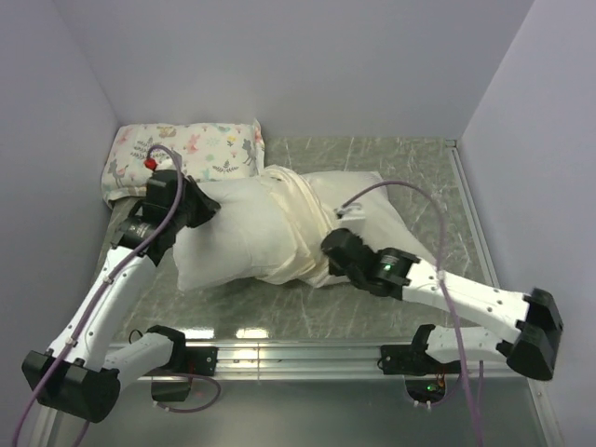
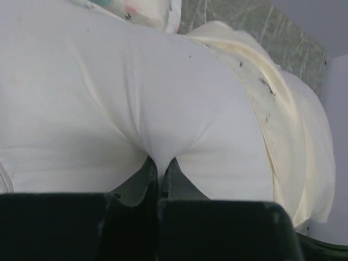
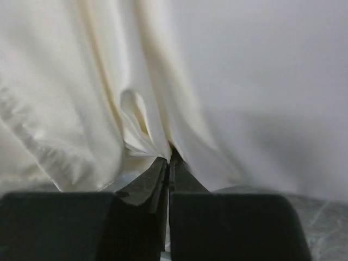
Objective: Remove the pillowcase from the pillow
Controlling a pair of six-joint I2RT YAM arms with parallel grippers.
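The pillowcase (image 1: 303, 223) still wraps around the pillow's middle, so I should next move my left gripper to the left in the top view and let go of the pillow's bare end (image 1: 210, 229) there.
The white pillow (image 1: 223, 242) lies across the table, its left half bare. The cream pillowcase (image 1: 303, 223) is bunched in a wrinkled band around its middle and covers the right half. My left gripper (image 1: 207, 207) is shut on a pinch of the pillow's white fabric at its left end, as the left wrist view shows (image 2: 161, 166), with the pillow (image 2: 109, 98) and the pillowcase (image 2: 283, 109) beyond. My right gripper (image 1: 328, 250) is shut on the pillowcase's near edge; in the right wrist view the gripper (image 3: 169, 157) pinches cream folds (image 3: 81, 98).
A small floral animal-print pillow (image 1: 186, 151) lies in the back left corner, touching the big pillow. Walls close in on the left, back and right. The marbled tabletop (image 1: 419, 168) shows at back right. A metal rail (image 1: 298, 356) runs along the near edge.
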